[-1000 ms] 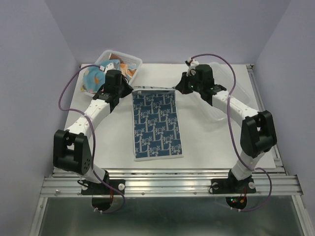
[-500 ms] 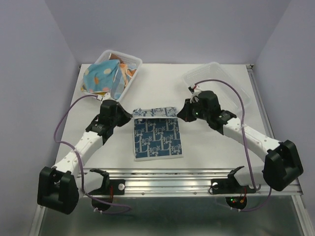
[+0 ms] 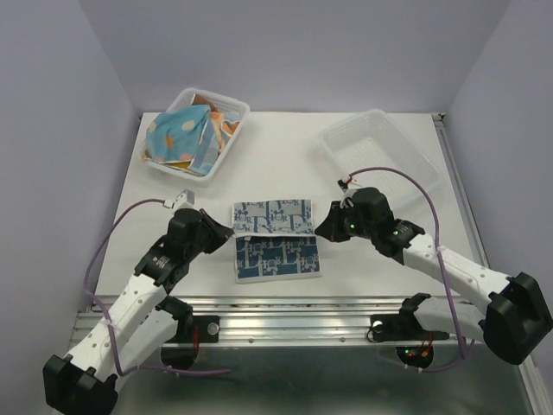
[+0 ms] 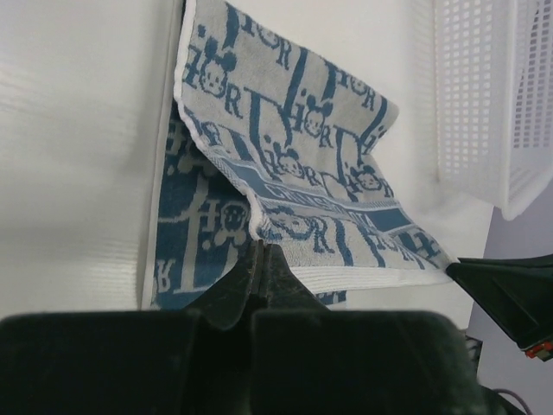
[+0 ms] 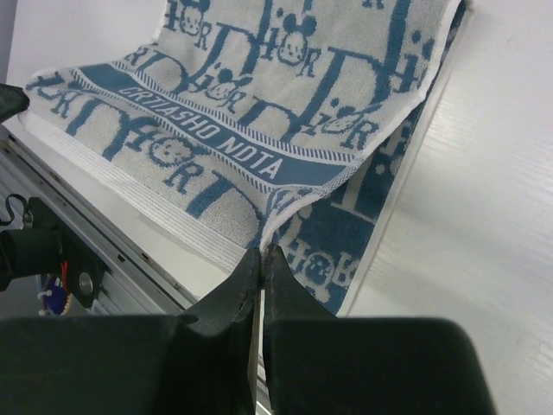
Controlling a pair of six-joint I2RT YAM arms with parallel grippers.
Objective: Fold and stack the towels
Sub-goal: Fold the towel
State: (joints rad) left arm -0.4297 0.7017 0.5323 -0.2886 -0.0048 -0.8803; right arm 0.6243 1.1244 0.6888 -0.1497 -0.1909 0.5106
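Note:
The darker layer's near corner [image 3: 318,273] is still uncovered and lies below and back of the right gripper, so the right gripper will draw back and down to it next and let go of the flap.
A white towel with blue print [image 3: 275,238] lies in the middle of the table, near the front edge. Its far half is lifted and folded toward me, pale side up. My left gripper [image 3: 230,232] is shut on the towel's left corner [image 4: 257,235], and my right gripper [image 3: 318,232] is shut on the right corner [image 5: 263,245]. The lifted flap [image 4: 294,156] hangs between both grippers above the darker lower layer [image 5: 346,229]. More towels [image 3: 183,137], light blue with orange dots among them, are heaped in the basket at the back left.
A white mesh basket [image 3: 232,108] holds the towel heap at the back left. An empty clear basket [image 3: 380,147] stands at the back right, also seen in the left wrist view [image 4: 484,95]. The metal rail [image 3: 294,307] runs along the table's front edge.
Both grippers have pulled the towel's far edge toward the front of the table, folding it over itself. The arms have drawn back and lowered.

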